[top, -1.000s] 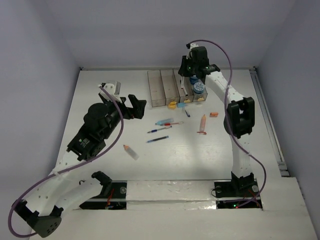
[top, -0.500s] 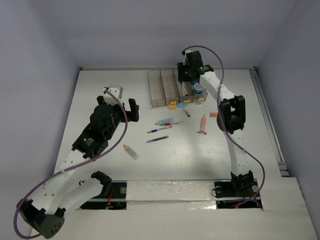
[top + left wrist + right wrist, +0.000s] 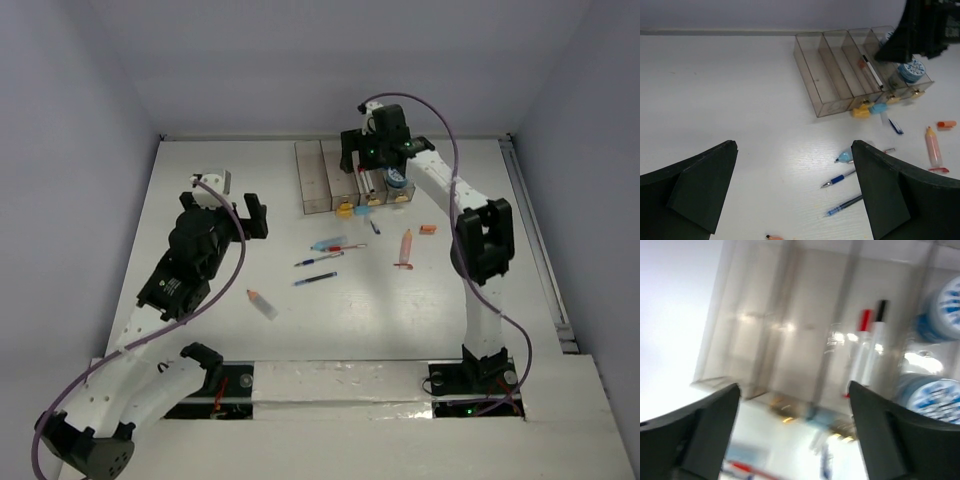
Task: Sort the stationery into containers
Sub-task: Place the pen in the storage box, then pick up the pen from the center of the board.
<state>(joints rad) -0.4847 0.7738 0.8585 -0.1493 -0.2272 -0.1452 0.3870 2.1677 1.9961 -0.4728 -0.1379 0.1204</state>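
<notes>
The left gripper needs to swing toward the light-blue marker, meet the right gripper, and close on the orange-white stick's white body point(image 3: 267, 309), because the orange-white stick is outside the bins.
The containers point(image 3: 323, 180) are a row of translucent bins at the back of the table. My right gripper point(image 3: 366, 166) hovers open over their near end, with nothing between its fingers. In the right wrist view the gripper point(image 3: 795, 387) looks down on a black-white marker point(image 3: 871, 342) and a red pen point(image 3: 863, 322) lying in one bin, with blue-white rolls point(image 3: 936, 396) in the bin beside it. Loose stationery lies in front: blue pens point(image 3: 318, 261), a pink stick point(image 3: 405, 248) and a yellow eraser point(image 3: 344, 210). My left gripper point(image 3: 228, 202) is open and empty, well left of the pens point(image 3: 838, 179).
An orange-white stick point(image 3: 262, 303) lies alone toward the near left. A small orange piece point(image 3: 428, 230) sits right of the pink stick. A light-blue marker with a red pen point(image 3: 335, 244) lies mid-table. A raised rail point(image 3: 535, 240) runs along the table's right edge.
My right gripper has gone from nearly shut to wide open and shifted slightly left over the bins. The left arm has swung a little to the left, still open.
</notes>
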